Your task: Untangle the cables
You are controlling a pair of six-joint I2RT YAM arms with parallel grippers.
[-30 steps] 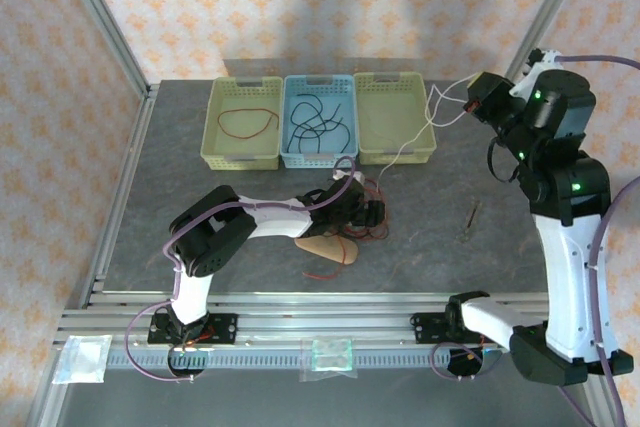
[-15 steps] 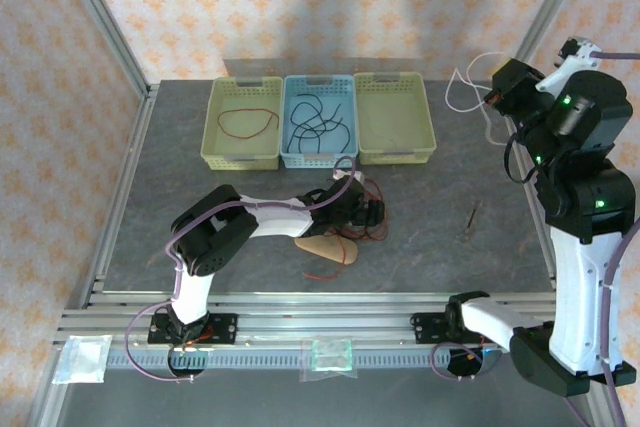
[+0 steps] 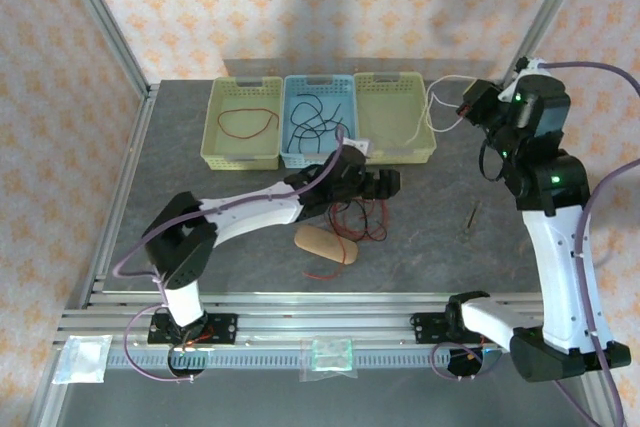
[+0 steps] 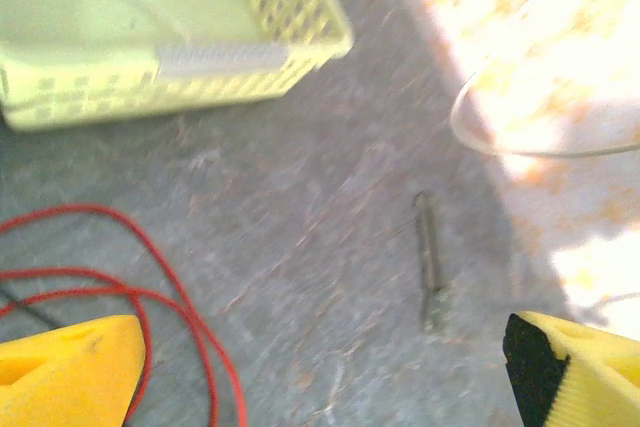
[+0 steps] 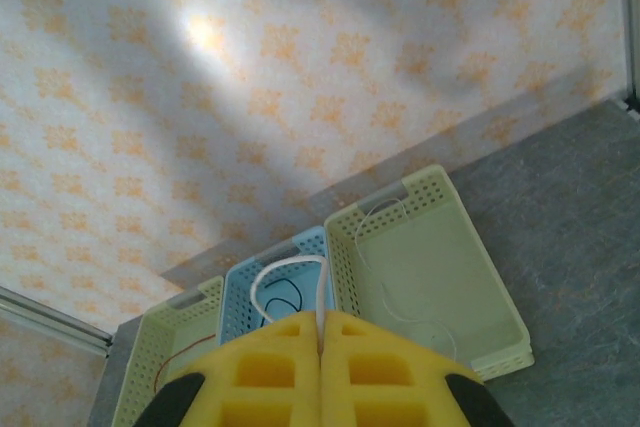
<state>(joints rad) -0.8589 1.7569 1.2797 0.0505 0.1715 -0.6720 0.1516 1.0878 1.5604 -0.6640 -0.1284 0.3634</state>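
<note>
Next, my right gripper swings over the green basket's bottom, lowers and releases. Below, toward the blue basket, lies the green basket (image 3: pixel 393 119) where the white cable already trails.
A tangle of red and black cables (image 3: pixel 356 217) lies mid-table, just near of my left gripper (image 3: pixel 390 183). That gripper is open, and its yellow fingertips (image 4: pixel 62 367) stand wide apart over bare table, with red cable loops (image 4: pixel 150 282) at the lower left. High at the right, my right gripper (image 3: pixel 468 104) is shut on a white cable (image 3: pixel 432 112). The white cable (image 5: pixel 285 269) loops out of the closed yellow fingers (image 5: pixel 270 367) and trails thinly into the right green basket (image 5: pixel 505 312). A red cable (image 3: pixel 248 124) lies in the left green basket and black cables (image 3: pixel 320 125) in the blue one.
Three baskets stand in a row at the back: green (image 3: pixel 215 142), blue (image 3: pixel 290 147), green (image 3: pixel 428 142). A tan oval pad (image 3: pixel 325 243) lies in front of the tangle, with a red strand (image 3: pixel 322 275) near it. A small dark stick (image 3: pixel 470 217) lies at the right.
My left arm has stretched out, carrying its open gripper off the tangle to the right and farther back. My right gripper swung out to the right, then back toward the baskets with the white cable.
</note>
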